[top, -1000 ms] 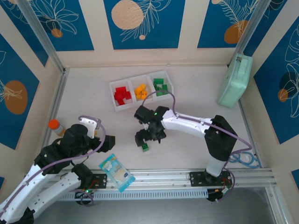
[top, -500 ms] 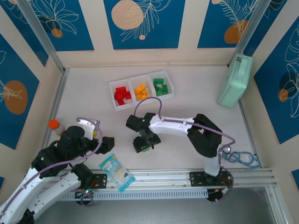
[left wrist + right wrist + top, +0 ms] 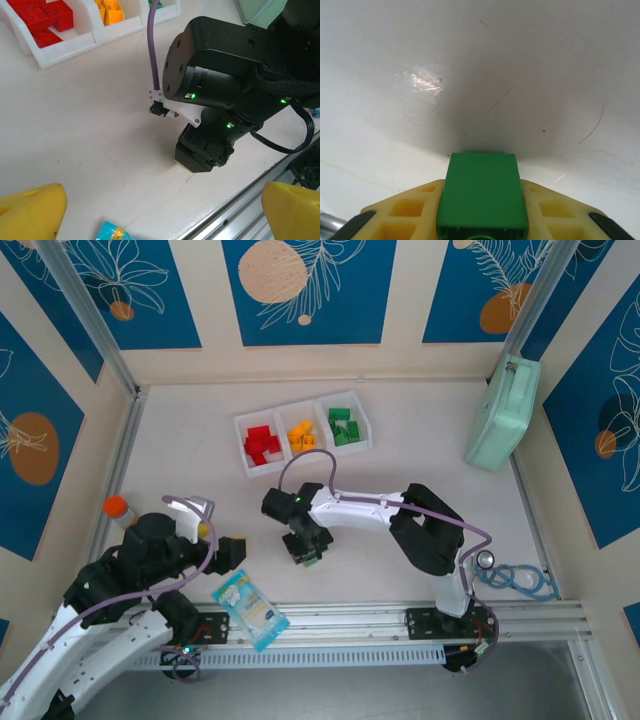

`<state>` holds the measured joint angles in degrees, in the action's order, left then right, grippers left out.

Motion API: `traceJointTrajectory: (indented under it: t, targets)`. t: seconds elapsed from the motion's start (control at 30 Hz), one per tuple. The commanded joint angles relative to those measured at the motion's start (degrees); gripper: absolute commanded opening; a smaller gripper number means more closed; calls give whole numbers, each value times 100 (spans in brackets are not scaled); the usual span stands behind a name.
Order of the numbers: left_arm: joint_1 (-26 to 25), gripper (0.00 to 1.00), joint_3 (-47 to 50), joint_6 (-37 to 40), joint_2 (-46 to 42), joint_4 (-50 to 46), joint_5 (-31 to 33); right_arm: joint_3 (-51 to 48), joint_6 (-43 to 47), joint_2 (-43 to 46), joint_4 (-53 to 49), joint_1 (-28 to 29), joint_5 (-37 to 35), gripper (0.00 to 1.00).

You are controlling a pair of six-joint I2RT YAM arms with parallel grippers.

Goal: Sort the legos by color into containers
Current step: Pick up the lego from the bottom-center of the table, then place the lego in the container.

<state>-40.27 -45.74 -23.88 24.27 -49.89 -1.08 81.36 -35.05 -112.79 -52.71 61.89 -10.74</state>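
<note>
My right gripper should lift the green lego next, carry it outward over the container section of green legos and release it there. Its color matches theirs.
My right gripper (image 3: 306,549) points down at the table in front of the containers and is shut on a green lego (image 3: 482,192), which sits between its yellow fingers (image 3: 407,212) against the table. A corner of that green lego (image 3: 313,561) peeks out under the gripper in the top view. The containers, a white three-compartment tray (image 3: 241,422), hold red legos (image 3: 260,444), orange legos (image 3: 300,434) and green legos (image 3: 343,427). My left gripper (image 3: 160,210) hovers open near the front left, apart from everything, looking at the right gripper (image 3: 202,155) and the tray wall (image 3: 65,50).
A blue-and-white snack packet (image 3: 250,610) lies at the front edge by the left arm. An orange-capped bottle (image 3: 118,508) stands at the left wall. A mint-green case (image 3: 503,412) leans at the right wall. Blue cable rings (image 3: 522,581) lie front right.
My right gripper moved left and toward the front edge, came down over the green lego and shut on it. The left arm barely shifted.
</note>
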Motion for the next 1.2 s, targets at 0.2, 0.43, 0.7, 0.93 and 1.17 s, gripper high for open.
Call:
traceJointTrajectory:
  t: [0.2, 0.43, 0.7, 0.93, 1.17]
  targets:
    - [3, 99, 38, 59, -36, 93, -6, 497, 57, 501, -329, -147, -60, 26]
    - [6, 99, 56, 74, 70, 128, -30, 1422, 751, 1017, -396, -1087, -714, 26]
    - [2, 99, 38, 81, 228, 102, -46, 2890, 1743, 412, 230, -2743, -530, 26]
    - [6, 99, 38, 43, 82, 67, 123, 5065, 1792, -1498, -138, -3799, -74, 25]
    - [6, 99, 38, 36, 113, 49, 204, 6456, 1667, -2973, -109, -4200, 371, 26]
